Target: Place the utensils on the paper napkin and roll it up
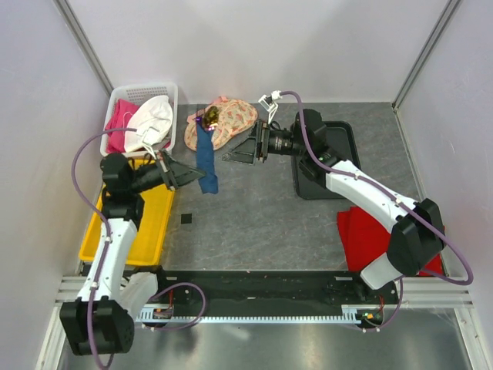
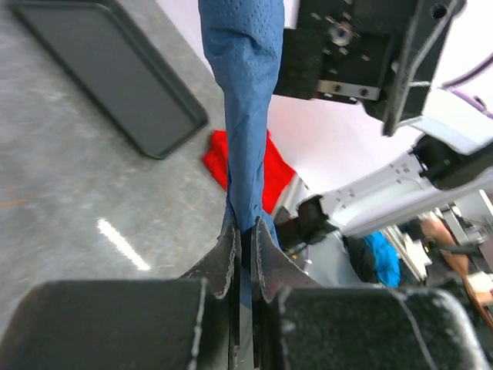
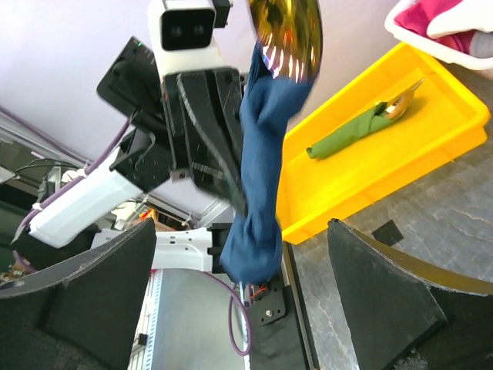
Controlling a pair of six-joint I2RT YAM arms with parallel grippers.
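My left gripper will carry the roll across, down into the yellow bin [image 1: 157, 213], then release it, since the bin is below it and to its left in the top view.
The navy paper napkin [image 1: 206, 158] is rolled into a slim bundle. Gold utensil heads [image 1: 209, 116] stick out of its far end, in front of the peach fabric. My left gripper [image 1: 196, 176] is shut on the roll's near part. In the left wrist view the jaws [image 2: 245, 235] pinch the blue roll [image 2: 246, 116]. My right gripper [image 1: 237, 150] is open, just right of the roll and apart from it. In the right wrist view [image 3: 240, 231] the roll [image 3: 262, 208] hangs between its spread fingers, with a gold head [image 3: 289, 31] on top.
A peach floral fabric [image 1: 235, 117] lies behind the roll. A white basket [image 1: 123, 94] of cloths stands back left. A yellow bin [image 1: 150, 223] holds a green rolled napkin [image 3: 347, 135]. A black tray [image 1: 343, 142] and a red cloth [image 1: 362, 239] lie to the right.
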